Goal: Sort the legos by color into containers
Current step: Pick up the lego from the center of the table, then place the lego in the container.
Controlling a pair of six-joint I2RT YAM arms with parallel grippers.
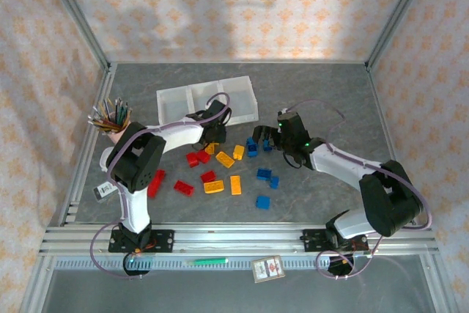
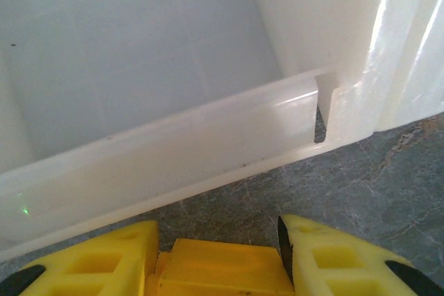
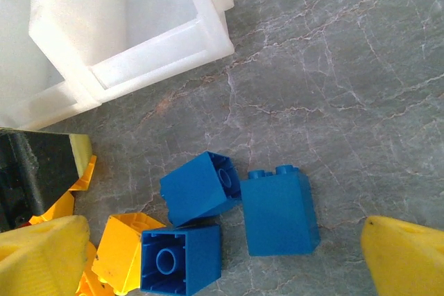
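Observation:
I will lift my left gripper and move it outward over the bin nearest the pink cup [image 1: 173, 105] to release the yellow-orange brick, since the bins' near side stands before it.
The three joined white bins [image 1: 207, 102] stand at the back of the table. My left gripper [image 1: 214, 130] is just in front of their near wall [image 2: 173, 150]. It [image 2: 218, 235] is shut on a yellow-orange brick [image 2: 222, 268], held low over the table. My right gripper [image 1: 265, 137] hangs open above three blue bricks [image 3: 201, 185] [image 3: 281, 213] [image 3: 180, 258], its fingers [image 3: 41, 254] wide on either side and touching none. Red [image 1: 183, 187], yellow-orange [image 1: 225, 159] and blue [image 1: 262, 201] bricks lie scattered between the arms.
A pink cup of coloured pencils [image 1: 113, 119] stands at the left, close to the left arm. A loose yellow-orange brick [image 3: 121, 247] lies against the blue ones. A green pen [image 1: 205, 261] and a card [image 1: 267, 267] rest on the front rail.

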